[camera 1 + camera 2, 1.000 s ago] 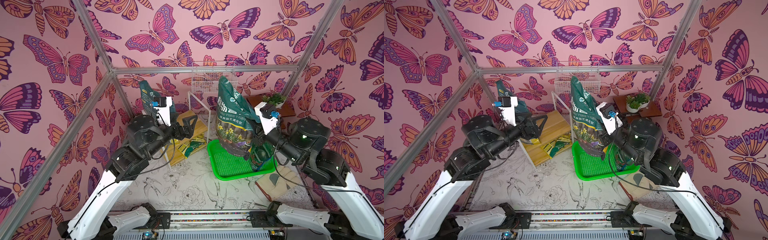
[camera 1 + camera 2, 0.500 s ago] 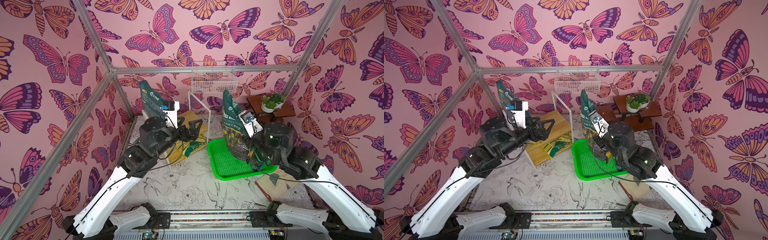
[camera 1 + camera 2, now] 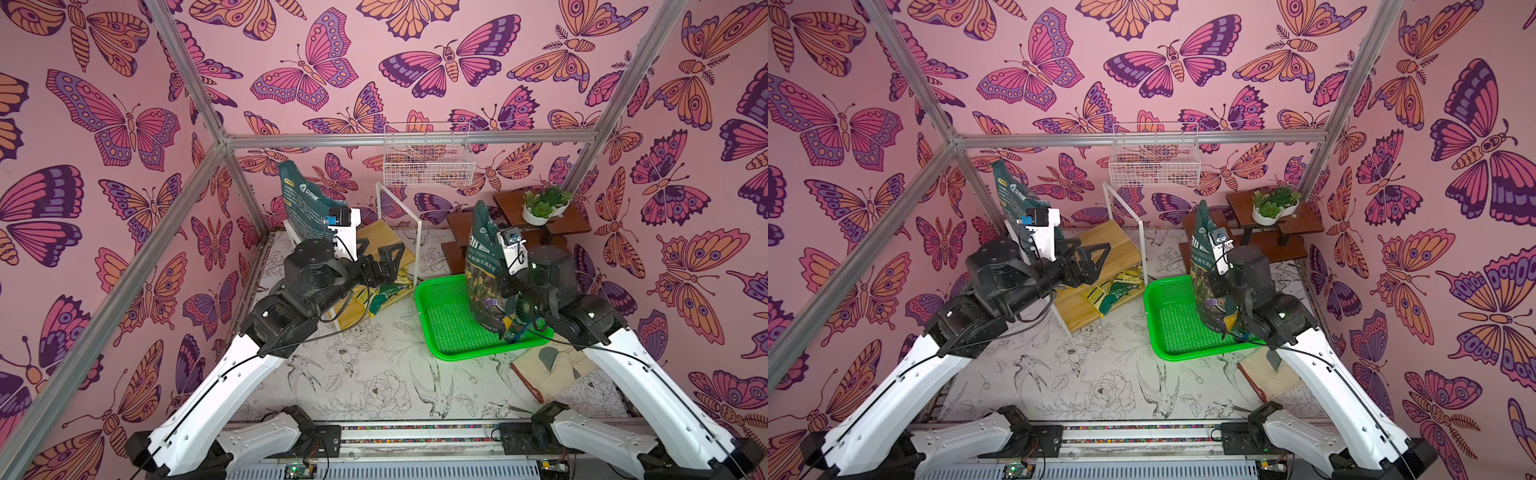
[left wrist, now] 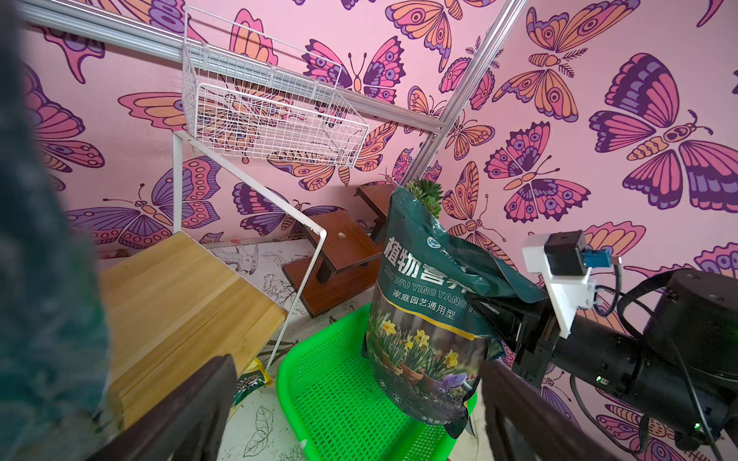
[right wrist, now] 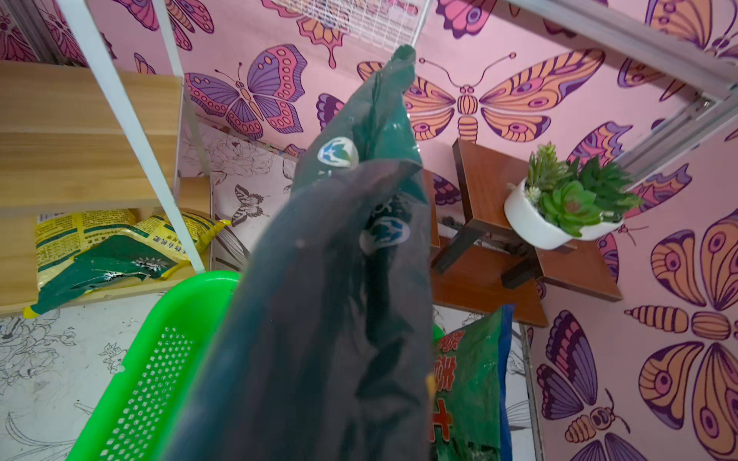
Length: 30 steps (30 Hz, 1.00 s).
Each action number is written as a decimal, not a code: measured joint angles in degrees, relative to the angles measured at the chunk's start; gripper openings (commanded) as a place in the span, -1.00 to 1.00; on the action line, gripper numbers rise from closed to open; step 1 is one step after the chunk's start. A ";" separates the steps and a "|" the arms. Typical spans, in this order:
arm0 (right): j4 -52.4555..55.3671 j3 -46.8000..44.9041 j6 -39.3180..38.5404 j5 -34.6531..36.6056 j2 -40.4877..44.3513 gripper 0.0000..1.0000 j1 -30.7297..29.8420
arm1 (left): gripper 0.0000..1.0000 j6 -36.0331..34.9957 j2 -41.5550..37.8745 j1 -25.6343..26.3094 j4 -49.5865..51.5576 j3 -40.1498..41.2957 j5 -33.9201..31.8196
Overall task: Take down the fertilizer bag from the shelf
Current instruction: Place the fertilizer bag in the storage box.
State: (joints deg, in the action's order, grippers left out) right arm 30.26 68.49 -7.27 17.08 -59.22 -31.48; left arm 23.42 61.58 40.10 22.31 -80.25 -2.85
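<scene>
The fertilizer bag (image 3: 484, 270) is already hanging upright inside the green tray's rim, so the robot's right gripper needs to lower the bag onto the green tray's bottom next and let go of the bag's side edge.
My right gripper (image 4: 489, 315) is shut on the side edge of the fertilizer bag (image 3: 484, 270), dark green with yellow daffodils. The bag hangs upright over the right side of the green tray (image 3: 420, 293); whether its bottom rests there I cannot tell. It fills the right wrist view (image 5: 339, 279) and hides the fingers. The shelf (image 3: 388, 232) of pale wood boards in a white frame stands left of the tray, seen in both top views (image 3: 1104, 241). My left gripper (image 3: 388, 259) hovers open above the shelf's lower board, holding nothing (image 4: 355, 363).
A second dark green bag (image 3: 307, 203) leans on the shelf's top board. A yellow-green bag (image 3: 388, 291) lies on the lower board. White wire basket (image 3: 428, 160) hangs on the back wall. Brown plant stand (image 3: 561, 226) holds a succulent pot (image 3: 542, 208). Gloves (image 3: 552, 370) lie front right.
The right arm has come down and back with the bag, from high above the tray to hanging low over it. The left arm shifted slightly right over the shelf, still open.
</scene>
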 measured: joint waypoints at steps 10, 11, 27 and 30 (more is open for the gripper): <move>-7.52 -9.05 3.02 -4.92 1.97 -1.00 4.70 | 1.00 0.00 -0.57 0.00 -0.13 0.68 -0.57; -8.41 -10.10 3.21 -5.35 1.97 -1.00 5.03 | 1.00 0.00 -0.61 0.00 -0.15 0.70 -0.61; -23.80 -22.82 4.92 -5.31 3.96 -1.00 6.01 | 1.00 -0.28 -1.46 0.00 -0.48 1.68 -1.92; -24.76 -24.63 6.29 -5.11 5.60 -1.00 6.01 | 1.00 -0.42 -1.55 0.00 -0.59 1.77 -2.45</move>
State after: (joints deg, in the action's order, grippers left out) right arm 5.50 43.86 -0.97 11.97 -53.63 -25.47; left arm 23.00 60.03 40.10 21.71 -78.48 -5.30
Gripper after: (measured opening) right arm 0.051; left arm 0.999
